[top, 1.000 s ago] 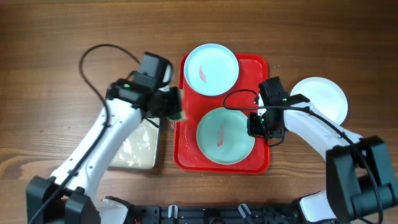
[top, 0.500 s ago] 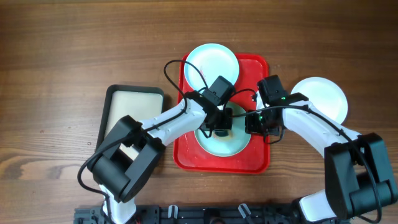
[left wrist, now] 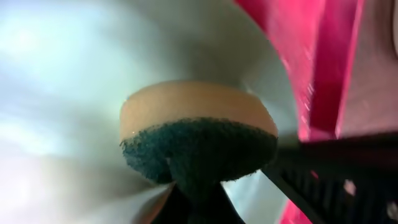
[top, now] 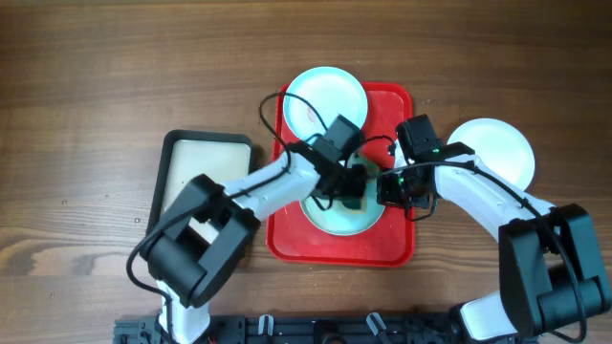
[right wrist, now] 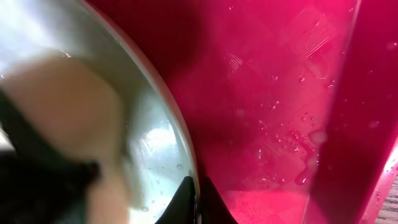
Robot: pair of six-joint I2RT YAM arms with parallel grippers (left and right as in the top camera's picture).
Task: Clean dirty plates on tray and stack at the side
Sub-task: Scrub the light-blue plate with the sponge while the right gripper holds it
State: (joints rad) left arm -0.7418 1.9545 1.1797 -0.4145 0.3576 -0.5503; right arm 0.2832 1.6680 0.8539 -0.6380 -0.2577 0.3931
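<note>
The near plate looks clean, so I should move my left gripper up and to the left in the overhead view to free the sponge over the black tray (top: pixel 206 165) of cloudy water.
The red tray (top: pixel 397 244) holds two pale blue plates. The near plate (top: pixel 330 222) has my left gripper (top: pixel 352 184) over it, shut on a sponge with a dark green scouring top and tan face (left wrist: pixel 199 127) that presses on the plate (left wrist: pixel 56 81). My right gripper (top: pixel 390 191) is shut on that plate's right rim (right wrist: pixel 180 149), one finger on each side. The far plate (top: pixel 325 100) carries a small red smear. A white plate (top: pixel 497 148) lies on the table right of the tray.
A black tray (top: pixel 206 143) of cloudy water sits left of the red tray, partly under my left arm. Water drops lie on the red tray floor (right wrist: pixel 273 99). Cables loop over the far plate.
My left arm swung from the black tray onto the near plate with the sponge, then shifted slightly right across it. The right gripper stayed on the rim.
</note>
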